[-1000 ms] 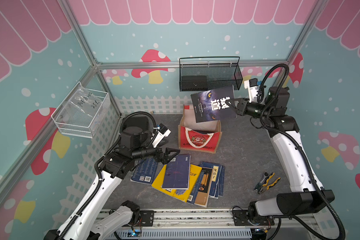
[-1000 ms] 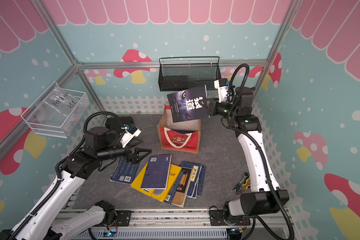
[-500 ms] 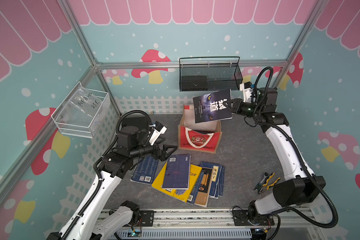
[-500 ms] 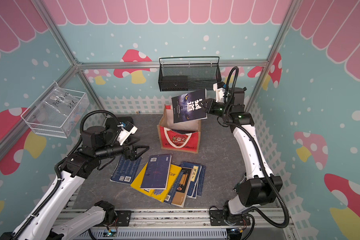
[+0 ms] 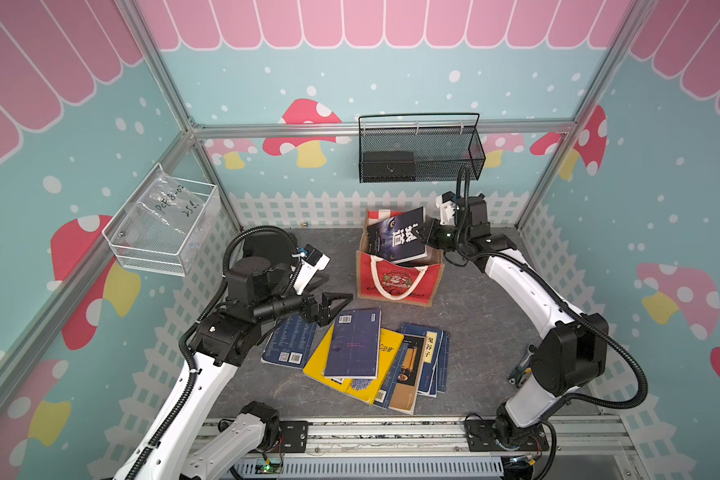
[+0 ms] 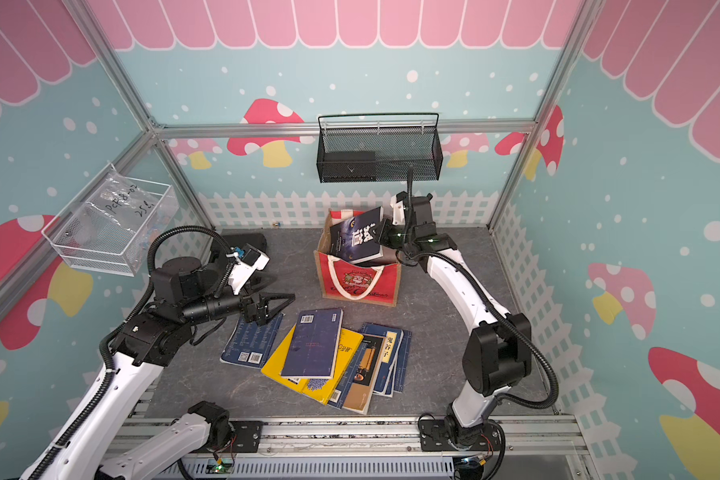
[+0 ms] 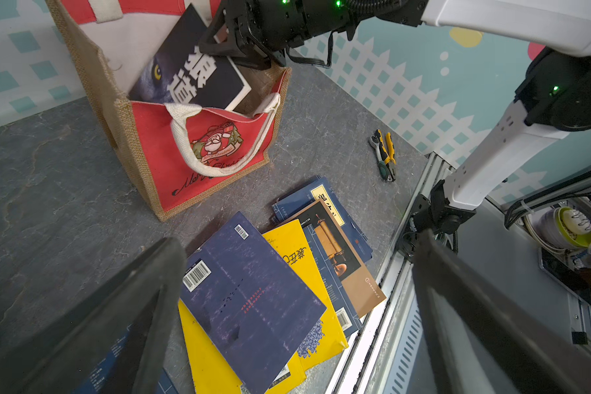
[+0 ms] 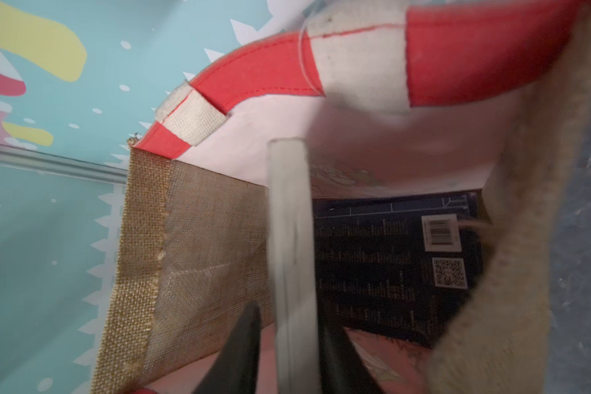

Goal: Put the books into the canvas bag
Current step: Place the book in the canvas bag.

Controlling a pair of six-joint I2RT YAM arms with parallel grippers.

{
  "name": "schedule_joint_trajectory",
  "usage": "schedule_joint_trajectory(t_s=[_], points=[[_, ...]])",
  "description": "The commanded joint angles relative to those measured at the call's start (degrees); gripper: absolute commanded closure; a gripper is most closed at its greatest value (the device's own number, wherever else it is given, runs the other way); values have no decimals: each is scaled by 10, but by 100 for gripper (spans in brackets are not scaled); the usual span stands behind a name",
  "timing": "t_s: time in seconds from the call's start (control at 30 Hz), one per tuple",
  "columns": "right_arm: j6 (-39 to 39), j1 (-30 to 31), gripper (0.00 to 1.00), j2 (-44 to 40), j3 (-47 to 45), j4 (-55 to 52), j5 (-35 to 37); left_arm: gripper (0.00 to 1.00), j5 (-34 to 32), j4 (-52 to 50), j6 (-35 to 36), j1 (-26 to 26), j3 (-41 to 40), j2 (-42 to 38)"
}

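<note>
My right gripper moves down into the bag's opening next. It releases the dark wolf-eye book over the barcode book (image 8: 382,270), as it still sticks out above the bag's red front.
The canvas bag (image 5: 395,276) (image 6: 356,280) (image 7: 185,143) stands upright, red front with a Santa print, mouth open. My right gripper (image 5: 427,237) (image 6: 381,235) (image 8: 289,314) is shut on a dark book with a wolf eye (image 5: 400,241) (image 7: 191,78), tilted, its lower part inside the bag's mouth. Another dark book with a barcode (image 8: 389,259) lies inside the bag. Several books lie fanned on the floor: a blue one (image 5: 354,345) on top, a yellow one (image 5: 389,353), a black-and-tan one (image 5: 408,374). My left gripper (image 5: 341,301) (image 7: 299,238) hovers open over the pile's far-left corner.
A black mesh basket (image 5: 420,153) holding a black case hangs on the back wall. On the left wall is a white wire basket (image 5: 163,224). Yellow-handled pliers (image 7: 384,157) lie on the floor to the right of the pile. The metal front rail (image 5: 391,432) runs on the near side of the pile.
My right arm has lowered the wolf-eye book from above the bag into its mouth. The left gripper has hardly moved and stays open.
</note>
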Motion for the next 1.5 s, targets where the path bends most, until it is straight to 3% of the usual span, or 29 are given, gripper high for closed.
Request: schedule_joint_trajectory(t_s=[0.0, 0.23, 0.5, 0.53, 0.9, 1.13, 1.3, 1.47], points=[[54, 11, 100, -9, -11, 61, 50, 1, 3, 11, -2, 0, -7, -9], [98, 30, 100, 19, 10, -10, 150, 1, 0, 12, -2, -2, -8, -15], [128, 52, 100, 84, 58, -20, 153, 1, -1, 13, -3, -4, -9, -22], [130, 55, 98, 91, 65, -24, 157, 1, -1, 13, -3, -5, -9, -24], [128, 58, 32, 90, 70, -25, 172, 1, 0, 13, -1, -13, -9, -23], [71, 57, 24, 82, 100, -34, 182, 1, -17, 15, -17, -16, -12, -14], [-25, 44, 20, 73, 133, -80, 188, 1, -32, 45, -97, -20, -47, 10], [-83, -9, 20, 47, 106, -93, 135, 1, -48, 83, -188, -28, -99, 50]])
